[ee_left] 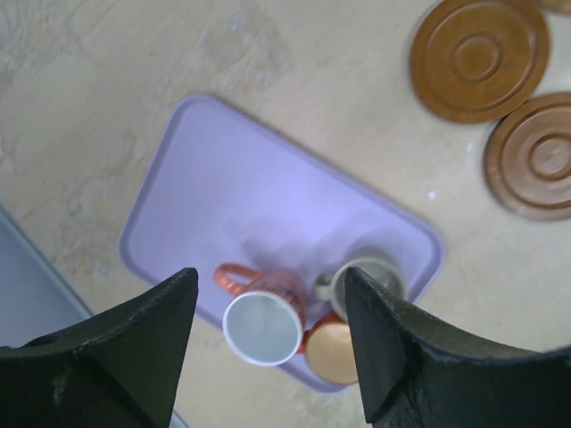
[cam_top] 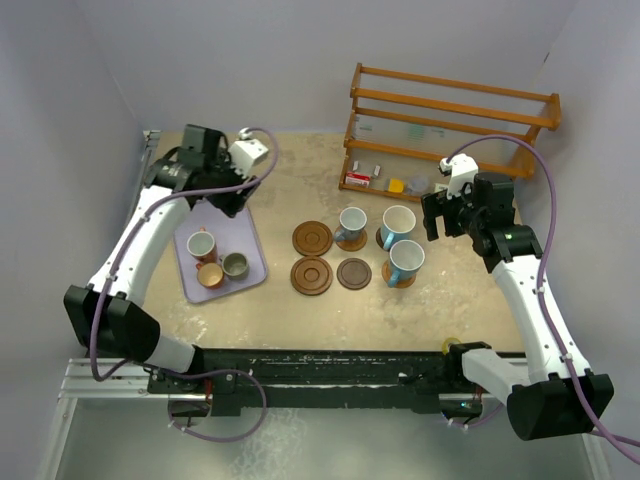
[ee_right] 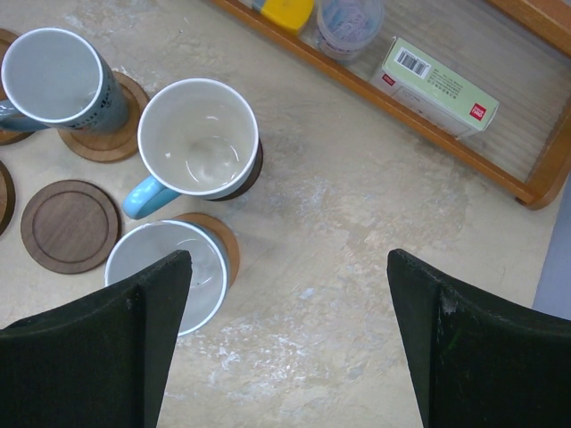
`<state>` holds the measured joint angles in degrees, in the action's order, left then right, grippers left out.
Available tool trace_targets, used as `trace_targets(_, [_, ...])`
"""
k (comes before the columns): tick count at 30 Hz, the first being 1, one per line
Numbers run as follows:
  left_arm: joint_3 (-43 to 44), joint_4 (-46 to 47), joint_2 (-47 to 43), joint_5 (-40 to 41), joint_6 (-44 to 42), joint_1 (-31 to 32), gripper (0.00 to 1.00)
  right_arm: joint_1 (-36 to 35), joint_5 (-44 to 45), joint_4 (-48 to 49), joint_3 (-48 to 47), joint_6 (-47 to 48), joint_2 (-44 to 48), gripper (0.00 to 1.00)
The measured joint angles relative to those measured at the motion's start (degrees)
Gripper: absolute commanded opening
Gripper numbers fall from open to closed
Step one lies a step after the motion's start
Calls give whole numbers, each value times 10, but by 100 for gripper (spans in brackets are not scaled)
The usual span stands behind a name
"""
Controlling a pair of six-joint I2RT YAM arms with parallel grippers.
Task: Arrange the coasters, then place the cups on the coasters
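I need to turn my left gripper next and lower it onto the pink cup's far rim [cam_top: 201, 233], beside the cup's handle, because the copper-orange cup is crowding the pink cup's near side.
Three cups stand on the lavender tray [cam_top: 250, 232]: a pink one [cam_top: 202, 243], a copper-orange one [cam_top: 211, 275] and a grey-green one [cam_top: 235, 265]. My left gripper [cam_top: 232, 200] hovers open above the tray's far end; its wrist view has the pink cup [ee_left: 263, 325] between the fingers, well below them. Three bare coasters [cam_top: 312, 238] [cam_top: 311, 275] [cam_top: 354, 273] lie mid-table. A coaster sits under each of three more cups: pale blue [cam_top: 351, 225], white with light-blue [cam_top: 398, 225] and light-blue [cam_top: 406, 260]. My right gripper [cam_top: 437, 220] is open and empty, just right of them.
A wooden rack [cam_top: 450, 125] stands at the back right; its bottom shelf holds a small box [ee_right: 439, 85], a yellow item [ee_right: 285, 11] and a clear container [ee_right: 350, 20]. Walls close in on the left, back and right.
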<state>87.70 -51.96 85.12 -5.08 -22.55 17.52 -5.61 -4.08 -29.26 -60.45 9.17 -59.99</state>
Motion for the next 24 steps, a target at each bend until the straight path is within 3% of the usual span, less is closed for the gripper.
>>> trace_targets(9, [-37, -45, -14, -97, -182, -181, 63, 0, -5, 0, 0, 0, 5, 93])
trace_targets(24, [-38, -143, 103, -158, -506, -216, 59, 0, -14, -1, 0, 0, 13, 93])
